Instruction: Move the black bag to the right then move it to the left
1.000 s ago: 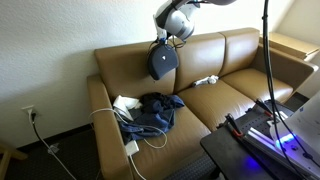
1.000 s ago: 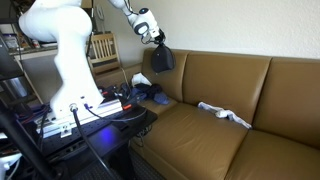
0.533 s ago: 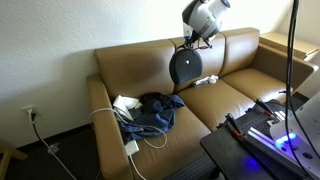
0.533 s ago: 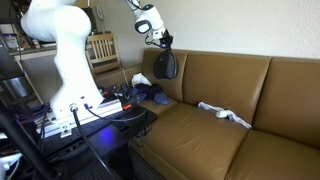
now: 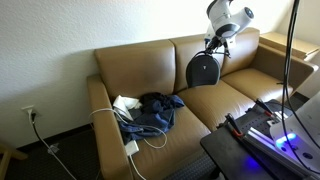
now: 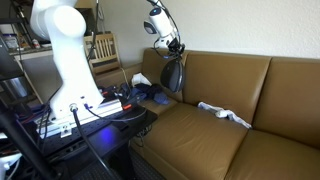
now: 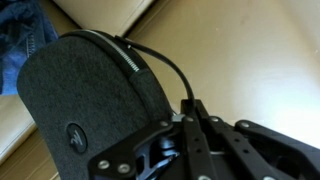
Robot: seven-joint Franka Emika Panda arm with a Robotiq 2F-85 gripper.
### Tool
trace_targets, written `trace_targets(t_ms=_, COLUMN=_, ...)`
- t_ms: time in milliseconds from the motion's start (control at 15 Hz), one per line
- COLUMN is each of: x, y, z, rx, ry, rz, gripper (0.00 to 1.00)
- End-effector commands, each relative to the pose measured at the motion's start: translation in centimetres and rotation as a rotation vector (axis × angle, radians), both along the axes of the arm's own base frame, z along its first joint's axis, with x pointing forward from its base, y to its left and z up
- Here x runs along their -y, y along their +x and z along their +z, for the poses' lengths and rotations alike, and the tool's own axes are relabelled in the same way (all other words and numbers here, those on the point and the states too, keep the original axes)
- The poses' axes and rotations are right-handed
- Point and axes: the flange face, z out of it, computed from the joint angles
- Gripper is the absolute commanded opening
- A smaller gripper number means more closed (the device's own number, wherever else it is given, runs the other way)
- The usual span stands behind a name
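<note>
Next, my gripper lowers outward toward the sofa back and brings the bag, which still hangs in the air, onto the seat between blue clothes and white cloth.
The black bag (image 5: 203, 70) is round, flat and zippered. It hangs in the air from my gripper (image 5: 216, 43) above the middle of the brown sofa (image 5: 130, 70). In an exterior view the bag (image 6: 172, 73) hangs edge-on below the gripper (image 6: 170, 47), in front of the sofa back. In the wrist view the bag (image 7: 85, 100) fills the left half, its thin black cord running into my shut jaws (image 7: 190, 112).
A pile of blue clothes (image 5: 152, 110) with white cables lies on one sofa seat. A white cloth (image 6: 225, 114) lies on the middle seat. A table with electronics (image 5: 262, 135) stands in front of the sofa. A wooden chair (image 6: 100, 50) stands behind the armrest.
The arm has carried the hanging bag sideways along the sofa back, from above the blue clothes pile toward the sofa's middle, and slightly lower.
</note>
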Motion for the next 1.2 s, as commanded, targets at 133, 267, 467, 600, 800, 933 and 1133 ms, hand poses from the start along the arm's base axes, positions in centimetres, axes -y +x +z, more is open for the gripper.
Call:
trace_targets(t_ms=133, x=2.4, y=1.3, z=-5.2, rx=0.045, ry=-0.016, rz=-0.041, gripper=0.01)
trace_targets(t_ms=267, x=2.1, y=2.0, z=-8.8, rx=0.047, ry=-0.063, rz=-0.029, gripper=0.01)
trace_targets(t_ms=467, x=0.2, y=2.8, z=-14.0, rx=0.044, ry=-0.192, rz=0.013, gripper=0.01)
trace_targets(t_ms=600, x=-1.8, y=3.8, z=-16.9, rx=0.045, ry=-0.277, rz=0.041, gripper=0.01)
trace_targets(t_ms=800, x=-3.7, y=6.0, z=-19.3, rx=0.069, ry=-0.359, rz=0.085, gripper=0.01)
trace_targets(t_ms=933, x=-4.5, y=7.4, z=-20.3, rx=0.104, ry=-0.349, rz=0.065, gripper=0.01)
trace_targets(t_ms=1133, x=-4.8, y=8.9, z=-21.4, rx=0.157, ry=-0.343, rz=0.002, gripper=0.01)
